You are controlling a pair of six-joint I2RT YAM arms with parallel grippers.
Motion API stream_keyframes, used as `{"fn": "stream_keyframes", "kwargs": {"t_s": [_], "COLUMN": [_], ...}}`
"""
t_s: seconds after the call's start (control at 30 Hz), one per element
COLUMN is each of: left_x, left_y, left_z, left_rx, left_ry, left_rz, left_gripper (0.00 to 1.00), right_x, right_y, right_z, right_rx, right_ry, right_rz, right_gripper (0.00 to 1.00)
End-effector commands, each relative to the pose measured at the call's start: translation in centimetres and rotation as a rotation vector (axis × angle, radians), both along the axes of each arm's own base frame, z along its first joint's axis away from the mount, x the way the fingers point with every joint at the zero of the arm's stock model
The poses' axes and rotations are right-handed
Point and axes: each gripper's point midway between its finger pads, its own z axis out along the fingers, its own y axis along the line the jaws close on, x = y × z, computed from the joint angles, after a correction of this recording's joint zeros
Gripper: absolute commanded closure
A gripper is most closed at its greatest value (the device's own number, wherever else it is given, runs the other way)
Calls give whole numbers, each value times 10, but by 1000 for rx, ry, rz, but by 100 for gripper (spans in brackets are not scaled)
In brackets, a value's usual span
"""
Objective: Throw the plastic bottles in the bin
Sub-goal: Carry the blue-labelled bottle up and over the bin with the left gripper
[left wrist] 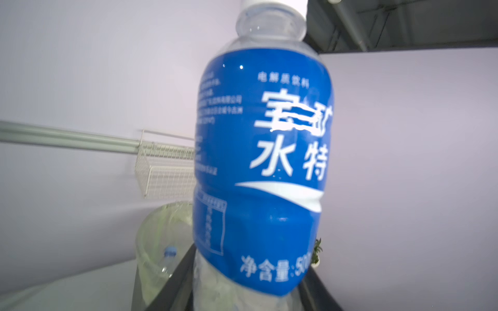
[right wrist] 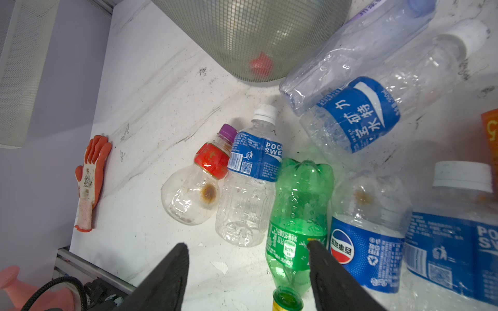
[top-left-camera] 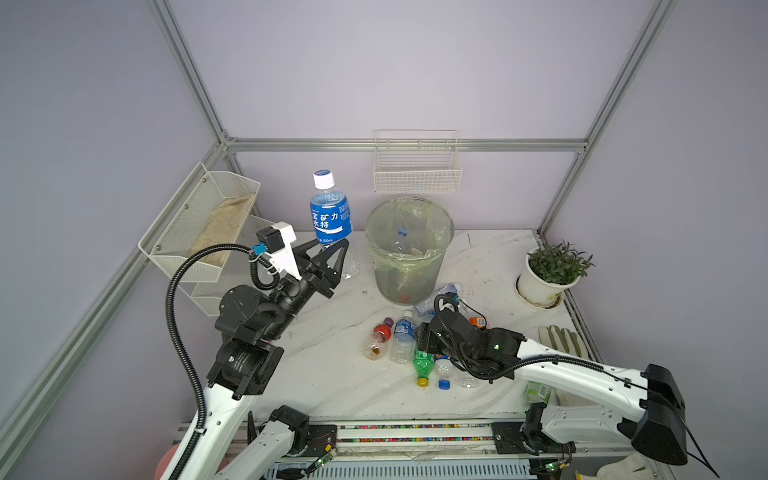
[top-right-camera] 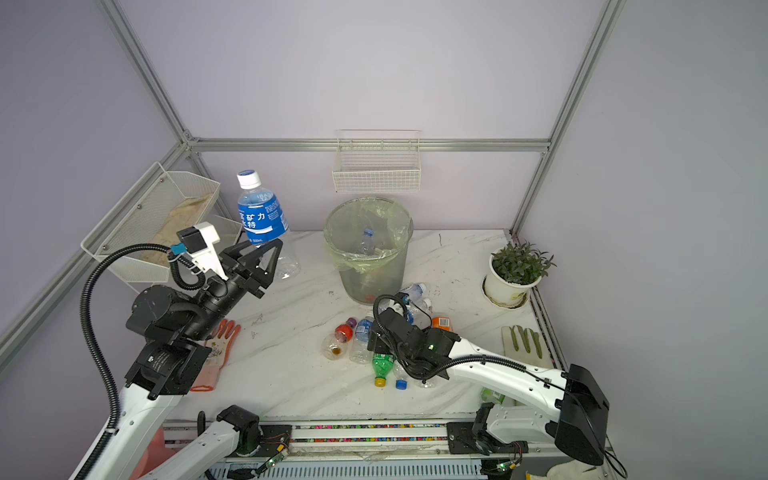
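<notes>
The left gripper will swing outward and across over the bin's opening (top-left-camera: 410,227) (left wrist: 168,228) and let go of the bottle there, since the bottle is still held beside the bin's rim.
My left gripper (top-left-camera: 331,244) (top-right-camera: 264,245) (left wrist: 248,285) is shut on the clear lower part of a plastic bottle (top-left-camera: 330,212) (top-right-camera: 262,216) (left wrist: 264,161) with a blue label and white cap. It holds the bottle upright, well above the table, just left of the bin (top-left-camera: 415,274) (top-right-camera: 374,274) (left wrist: 151,242). The bin, lined in pale green, has bottles inside. My right gripper (right wrist: 248,246) hovers open low over a pile of plastic bottles lying in front of the bin. A green bottle (right wrist: 299,210) (top-left-camera: 423,363) lies below the open fingers, unheld.
In the pile are a gourd-shaped red-label bottle (right wrist: 199,185), a blue-label bottle (right wrist: 250,194) and a Pepsi bottle (right wrist: 366,237). An orange glove (top-right-camera: 220,353) lies left and a green-striped cloth (top-left-camera: 561,340) right. A plant pot (top-left-camera: 548,274) and white wire baskets (top-left-camera: 417,166) (top-left-camera: 203,224) line the edges.
</notes>
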Motion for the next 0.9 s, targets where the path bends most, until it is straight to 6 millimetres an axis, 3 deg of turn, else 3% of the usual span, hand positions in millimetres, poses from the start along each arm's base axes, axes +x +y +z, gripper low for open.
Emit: {"fn": "stream_keyframes", "kwargs": {"t_s": [0.0,0.53,0.77,0.87], "left_x": [-15,1,20,38], "left_y": [-1,-20,-42,-57], "left_z": [32,52,65,68], "left_rx": [-70,-86,-89,-82], "left_ry": [-140,-177,-185,-173], "left_rz": [-47,-98,-142,-163], "left_gripper": [73,75,75,75], "right_x": [-1,-1,-3,-3], "right_y": [-5,-5,-4,-4], "right_z": [4,4,2,4], "right_rx": [11,17,21,24], "right_ry": [-14,-13,-2,-4], "right_rz": [-23,-21,-18,-20], "right_gripper": [28,27,28,27]}}
